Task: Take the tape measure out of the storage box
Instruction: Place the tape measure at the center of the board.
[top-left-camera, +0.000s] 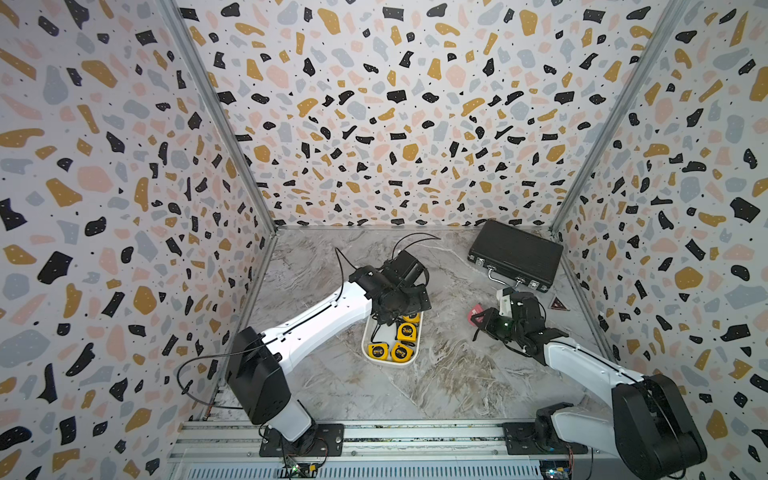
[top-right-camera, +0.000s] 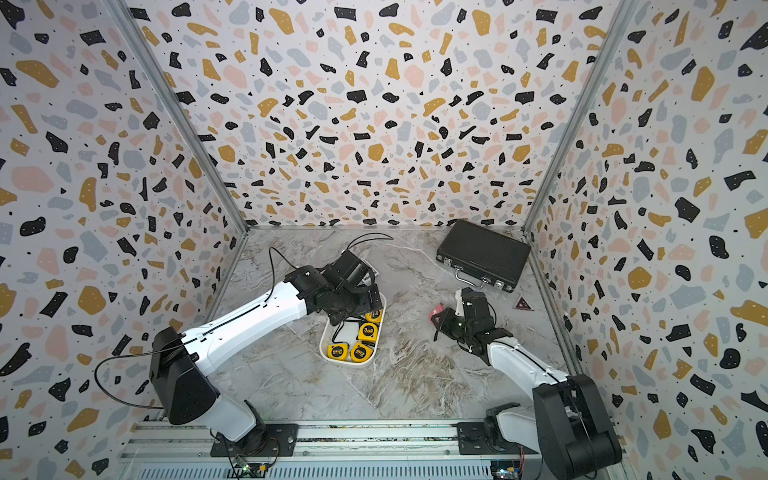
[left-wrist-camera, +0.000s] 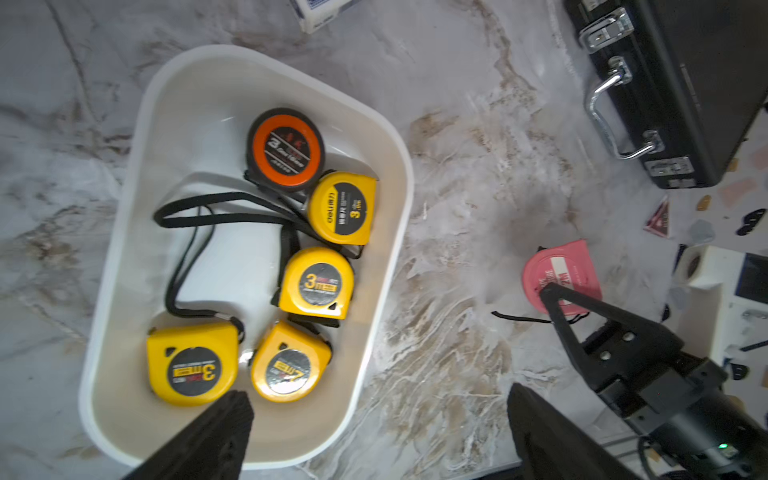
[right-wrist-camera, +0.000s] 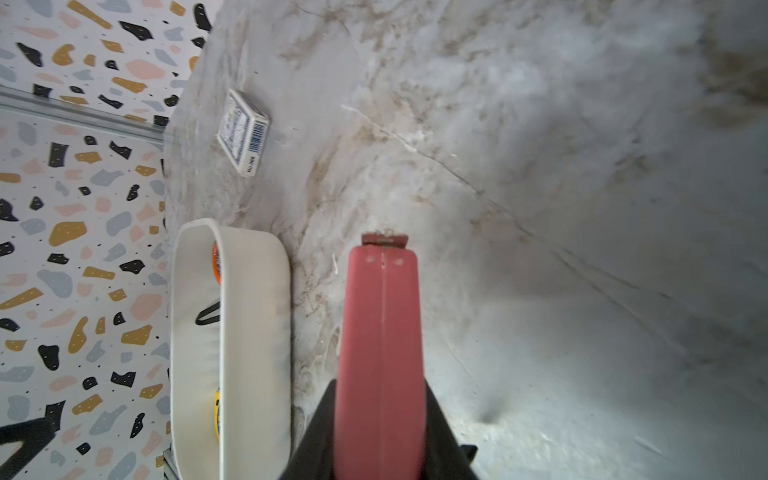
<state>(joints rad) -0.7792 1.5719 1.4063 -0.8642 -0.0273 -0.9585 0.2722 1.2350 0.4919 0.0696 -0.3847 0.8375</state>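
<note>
My right gripper lowers toward the bare marble beside the storage box next and releases the pink tape measure (left-wrist-camera: 561, 266), since it already hangs clear of the box.
The white storage box (top-left-camera: 365, 351) (left-wrist-camera: 399, 174) lies mid-table. It holds several yellow tape measures (left-wrist-camera: 316, 283) and an orange-and-black one (left-wrist-camera: 286, 146), with black wrist straps trailing between them. My left gripper (left-wrist-camera: 376, 399) hangs open above the box's near end, nothing between its fingers. To the right of the box, my right gripper (top-left-camera: 480, 320) (right-wrist-camera: 380, 390) is shut on a pink tape measure (left-wrist-camera: 561, 266) (right-wrist-camera: 381, 311), held outside the box just above the marble; its black strap trails onto the table.
A black ribbed briefcase (top-left-camera: 515, 255) (left-wrist-camera: 673, 83) with a metal handle lies at the back right. A small blue-and-white card box (right-wrist-camera: 243, 133) sits beyond the storage box. A red triangular sticker (top-left-camera: 558, 303) is near the right wall. Patterned walls close three sides.
</note>
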